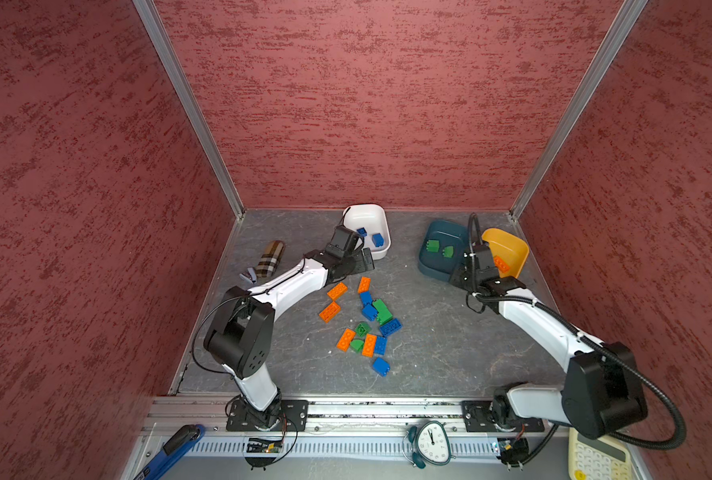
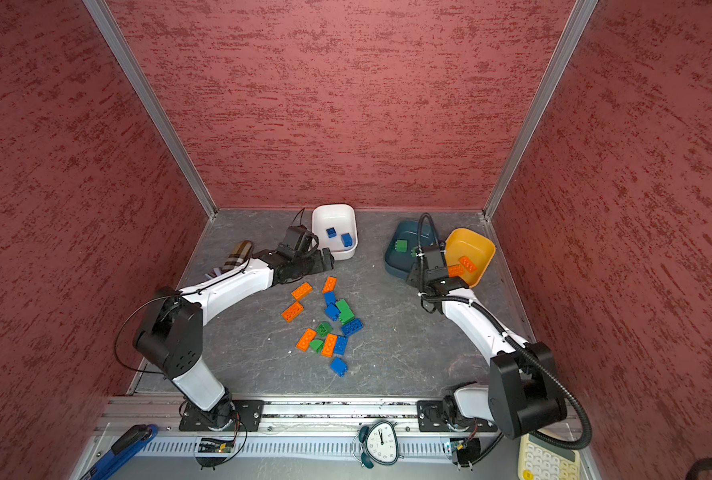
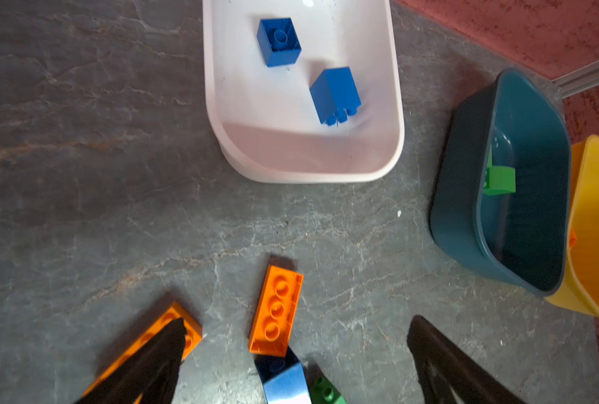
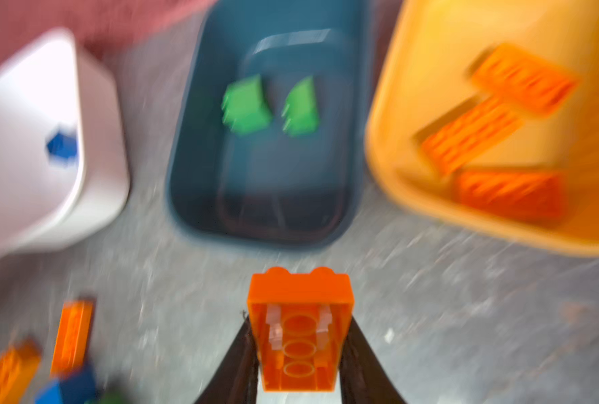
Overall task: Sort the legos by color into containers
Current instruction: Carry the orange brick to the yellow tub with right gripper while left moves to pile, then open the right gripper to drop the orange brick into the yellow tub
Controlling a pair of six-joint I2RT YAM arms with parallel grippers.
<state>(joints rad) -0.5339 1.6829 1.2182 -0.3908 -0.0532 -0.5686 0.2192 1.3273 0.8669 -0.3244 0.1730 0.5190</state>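
My right gripper is holding the brick and needs to swing outward over the yellow bowl's inside, beside the teal bowl [image 1: 437, 270], to release it among matching orange ones.
Loose orange, blue and green legos [image 1: 366, 320] lie mid-table in both top views. The white bowl [image 1: 364, 218] holds two blue bricks [image 3: 278, 42]. In the teal bowl [image 1: 437, 270] lie two green bricks [image 4: 245, 105]. Three orange bricks [image 4: 525, 80] rest in the yellow bowl [image 1: 512, 245]. My left gripper [image 3: 298, 319] hangs open over the table in front of the white bowl, with an orange brick [image 3: 277, 311] lying below between its fingers. My right gripper [image 4: 298, 321] is shut on an orange brick [image 4: 299, 290], near the front of the teal bowl.
A plaid pouch [image 1: 271, 257] and a small grey object [image 1: 249, 275] lie at the left. A clock [image 1: 431, 442], a calculator [image 1: 595, 457] and a blue-handled tool [image 1: 175, 449] sit beyond the front rail. Red walls close three sides.
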